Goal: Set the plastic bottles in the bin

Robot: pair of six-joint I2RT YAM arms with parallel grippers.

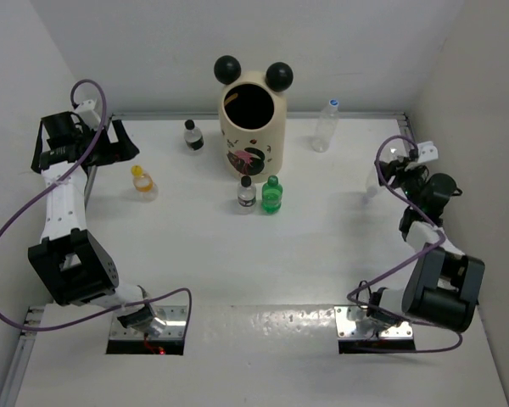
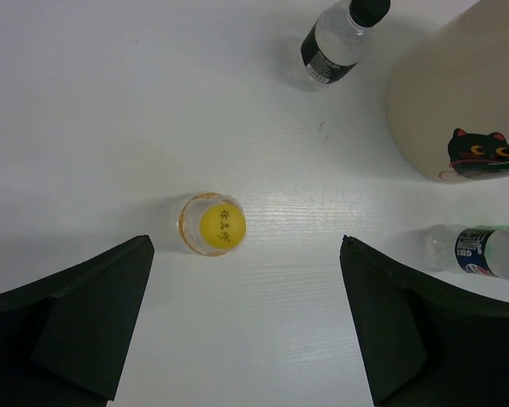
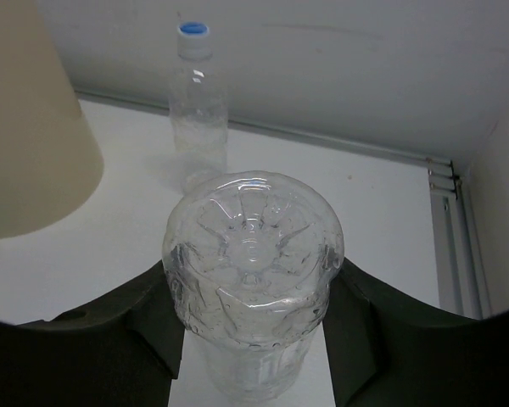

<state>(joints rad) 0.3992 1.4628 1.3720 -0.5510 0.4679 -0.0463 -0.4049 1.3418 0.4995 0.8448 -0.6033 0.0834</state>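
Note:
The robot's right gripper will next lift the bottle across above the tall bin's opening (image 1: 251, 107) and let go of it there, because the bin's opening is to the gripper's left in the top view.
The cream bin (image 1: 253, 127) with two black ball ears stands at the back centre. A yellow-capped bottle (image 1: 142, 181) stands on the left. My left gripper (image 1: 119, 141) is open and empty above it; in the left wrist view the bottle (image 2: 212, 224) lies just ahead of the left gripper (image 2: 246, 243). A black-capped clear bottle (image 1: 192, 136) stands left of the bin. Another (image 1: 246, 193) and a green bottle (image 1: 272, 195) stand in front of it. A blue-capped clear bottle (image 1: 325, 127) stands at the back right. My right gripper (image 3: 253, 292) is shut on another clear bottle (image 3: 253, 254), base towards the camera.
White walls close the table at the back and both sides. A metal rail (image 1: 356, 113) runs along the back edge. In the right wrist view the bin (image 3: 25, 127) is at the left and the blue-capped bottle (image 3: 197, 110) stands behind the held one.

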